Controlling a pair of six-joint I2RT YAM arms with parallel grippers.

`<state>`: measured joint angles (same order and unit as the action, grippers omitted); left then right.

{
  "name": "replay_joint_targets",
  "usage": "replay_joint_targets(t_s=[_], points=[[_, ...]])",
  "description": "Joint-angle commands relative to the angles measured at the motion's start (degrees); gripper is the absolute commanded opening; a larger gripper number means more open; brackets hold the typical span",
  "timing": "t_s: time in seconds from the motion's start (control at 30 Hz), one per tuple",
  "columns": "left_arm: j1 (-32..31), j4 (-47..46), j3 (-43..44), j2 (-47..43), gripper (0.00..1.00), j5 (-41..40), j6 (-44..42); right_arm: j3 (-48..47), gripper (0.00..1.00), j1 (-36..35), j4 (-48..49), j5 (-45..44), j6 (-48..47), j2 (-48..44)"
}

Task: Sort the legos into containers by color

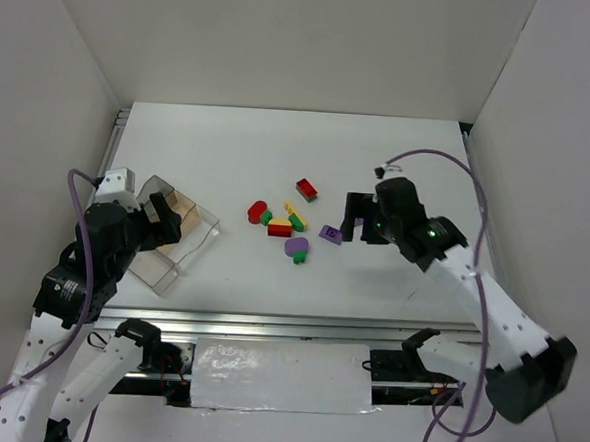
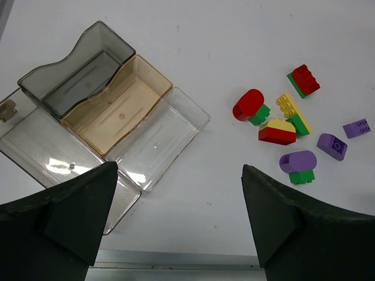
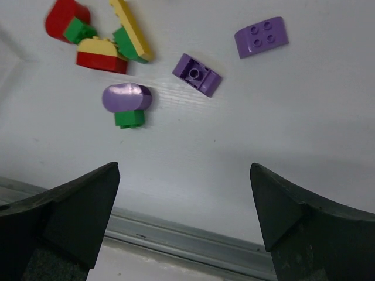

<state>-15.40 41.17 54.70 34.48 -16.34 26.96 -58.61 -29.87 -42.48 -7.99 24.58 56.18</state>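
The brick lies slanted below. My right gripper will next go down to its left in the top view and turn to the long sides of the small purple brick (image 1: 331, 234).
The legos lie in a loose cluster mid-table: a red rounded piece on green (image 1: 257, 211), a red-on-green brick (image 1: 306, 190), a yellow-green piece (image 1: 295, 217), a red-yellow piece (image 1: 280, 228), a purple rounded piece on green (image 1: 296, 247) and a small purple brick (image 1: 330, 233). The clear tray (image 1: 196, 241) stands at the left, with grey (image 2: 76, 73), brownish (image 2: 117, 105) and clear (image 2: 158, 137) compartments that look empty. My left gripper (image 1: 165, 218) is open above the tray's near side (image 2: 179, 175). My right gripper (image 1: 355, 217) is open and empty just right of the purple bricks (image 3: 197, 74) (image 3: 184, 175).
A second flat purple brick (image 3: 261, 36) lies by the right gripper. White walls enclose the table on three sides. A metal rail (image 2: 176, 257) runs along the near edge.
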Motion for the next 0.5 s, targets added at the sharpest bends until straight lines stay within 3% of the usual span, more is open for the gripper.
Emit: replay_joint_targets(t_s=[0.0, 0.13, 0.33, 0.47], points=[[0.28, -3.02, -0.03, 0.59, 1.0, 0.69, -0.95, -3.35, 1.0, -0.28, 5.99, 2.11, -10.4, 10.94], [0.11, -3.29, -0.29, 0.41, 1.0, 1.04, -1.03, -8.96, 1.0, 0.07, 6.61, -0.02, -15.51, 25.95], [-0.51, -3.55, -0.56, 0.94, 1.0, 2.01, -1.47, -15.56, 0.89, 2.36, 6.01, 11.41, -26.14, 40.64], [-0.69, -3.64, -0.56, 1.38, 1.0, 2.63, -1.65, -17.41, 0.9, 2.45, 4.25, 13.96, -30.64, 46.11]])
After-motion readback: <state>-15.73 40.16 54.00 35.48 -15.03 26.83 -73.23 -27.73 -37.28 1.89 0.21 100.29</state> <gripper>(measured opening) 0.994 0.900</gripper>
